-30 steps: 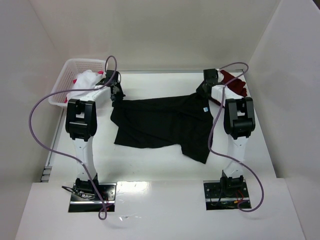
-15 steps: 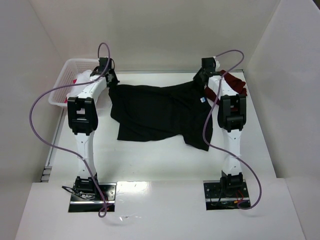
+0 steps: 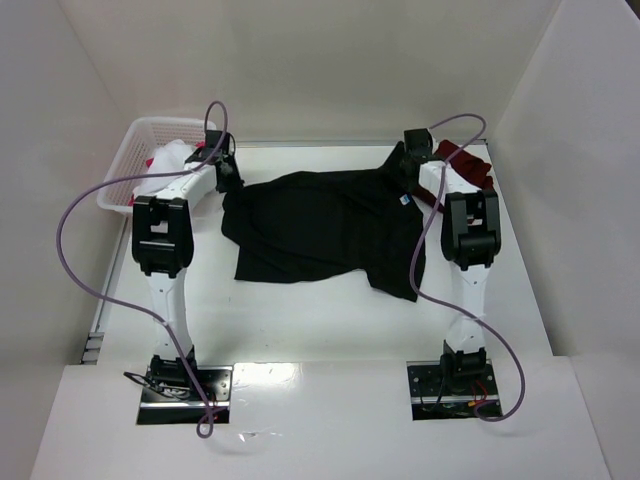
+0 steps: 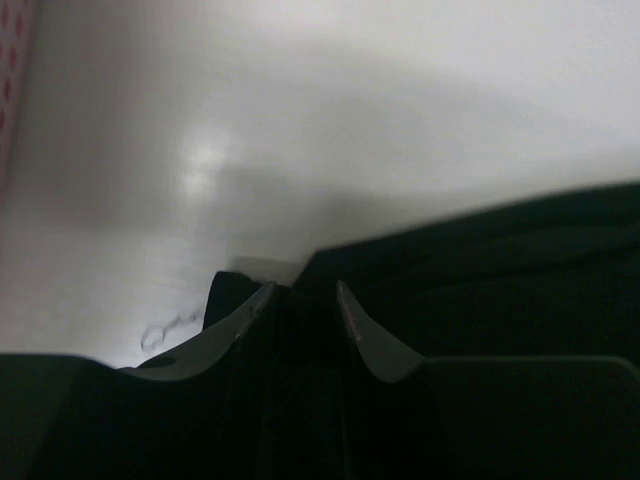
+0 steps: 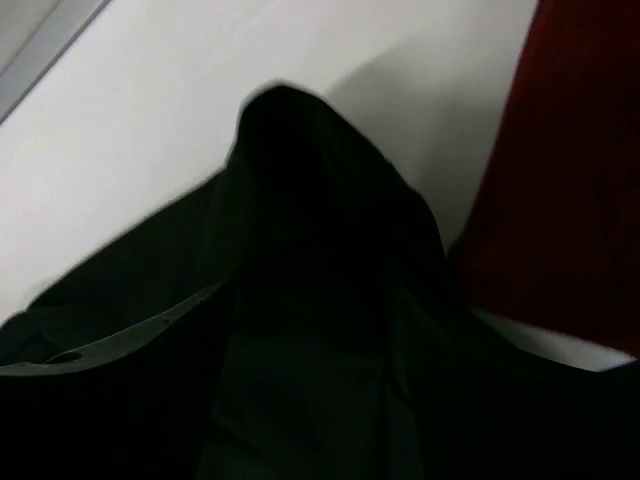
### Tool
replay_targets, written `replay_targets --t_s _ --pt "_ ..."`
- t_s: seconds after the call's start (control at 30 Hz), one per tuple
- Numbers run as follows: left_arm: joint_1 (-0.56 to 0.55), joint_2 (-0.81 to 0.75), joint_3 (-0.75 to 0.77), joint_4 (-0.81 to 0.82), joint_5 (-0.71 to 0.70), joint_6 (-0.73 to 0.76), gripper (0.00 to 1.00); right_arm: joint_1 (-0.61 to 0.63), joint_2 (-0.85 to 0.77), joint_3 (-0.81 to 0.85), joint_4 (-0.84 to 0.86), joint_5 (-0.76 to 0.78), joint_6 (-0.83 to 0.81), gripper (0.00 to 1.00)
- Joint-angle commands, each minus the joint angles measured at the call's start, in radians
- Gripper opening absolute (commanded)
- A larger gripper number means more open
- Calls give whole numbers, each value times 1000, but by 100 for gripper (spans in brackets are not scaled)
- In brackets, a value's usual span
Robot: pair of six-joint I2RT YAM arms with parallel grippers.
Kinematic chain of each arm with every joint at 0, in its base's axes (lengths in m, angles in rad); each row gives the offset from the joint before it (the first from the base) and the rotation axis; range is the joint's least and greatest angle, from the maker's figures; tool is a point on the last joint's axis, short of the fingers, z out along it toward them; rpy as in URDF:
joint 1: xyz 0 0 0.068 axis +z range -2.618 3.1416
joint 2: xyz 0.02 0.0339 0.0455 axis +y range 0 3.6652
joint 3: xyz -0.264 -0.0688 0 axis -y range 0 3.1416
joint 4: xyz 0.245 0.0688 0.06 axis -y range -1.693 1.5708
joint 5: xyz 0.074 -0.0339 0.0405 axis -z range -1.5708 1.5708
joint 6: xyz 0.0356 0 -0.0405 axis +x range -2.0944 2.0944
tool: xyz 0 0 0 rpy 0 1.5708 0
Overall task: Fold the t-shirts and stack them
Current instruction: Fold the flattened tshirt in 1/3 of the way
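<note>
The robot's right gripper will next move back onto the flap's near tip, since a folded flap lies over the black t-shirt (image 3: 320, 230) near its label.
A black t-shirt (image 3: 320, 230) lies spread across the middle of the table, its small white neck label (image 3: 408, 199) near the right arm. My left gripper (image 3: 229, 176) is at the shirt's far left corner. In the left wrist view its fingers (image 4: 350, 310) stand apart, and the black cloth (image 4: 500, 260) lies between and under the left gripper (image 4: 302, 290). My right gripper (image 3: 406, 163) is at the far right corner. A hump of the black shirt (image 5: 300, 180) sits between the parted jaws of the right gripper (image 5: 310, 300). A dark maroon t-shirt (image 3: 470, 165) (image 5: 580, 150) lies just beyond it.
A white lattice basket (image 3: 128, 160) stands at the back left and holds a white shirt (image 3: 172, 158) and pink-red cloth (image 3: 155, 160). White walls close in the table at the back and on both sides. Purple cables loop off both arms.
Both grippers carried the shirt's far edge toward the back wall, then came slightly nearer. Their jaws have opened. The black shirt now lies flatter and further back.
</note>
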Motion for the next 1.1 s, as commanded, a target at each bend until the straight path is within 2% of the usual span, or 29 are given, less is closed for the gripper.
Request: replay_targets --t_s 0.0,0.03,0.07,0.17,0.3,0.43,0.67,0.8,1.07 --pt "-9 -122 -82 61 12 -9 38 -7 -162 -129 80 -32 -3 72" --pt "-9 -132 -99 62 3 -9 40 -7 -179 -161 90 -32 -2 74" --pt "-9 -132 -131 62 3 -9 49 -7 -196 -195 100 -47 7 74" --pt "-9 -176 -190 83 -6 -19 63 -7 -238 -304 153 -72 7 74" --pt "-9 -196 -239 83 -37 -28 72 13 -238 -327 144 -121 -2 72" --pt "-9 -196 -259 83 -62 -28 73 56 -229 -327 143 -96 -2 72" --pt "-9 -187 -279 103 -82 -28 71 68 -175 -295 107 -96 7 58" --pt "-9 -187 -279 103 -73 -37 71 77 -164 -295 82 -87 7 57" --pt "-9 -274 -329 112 -63 -46 83 87 -215 -344 48 -33 7 57"
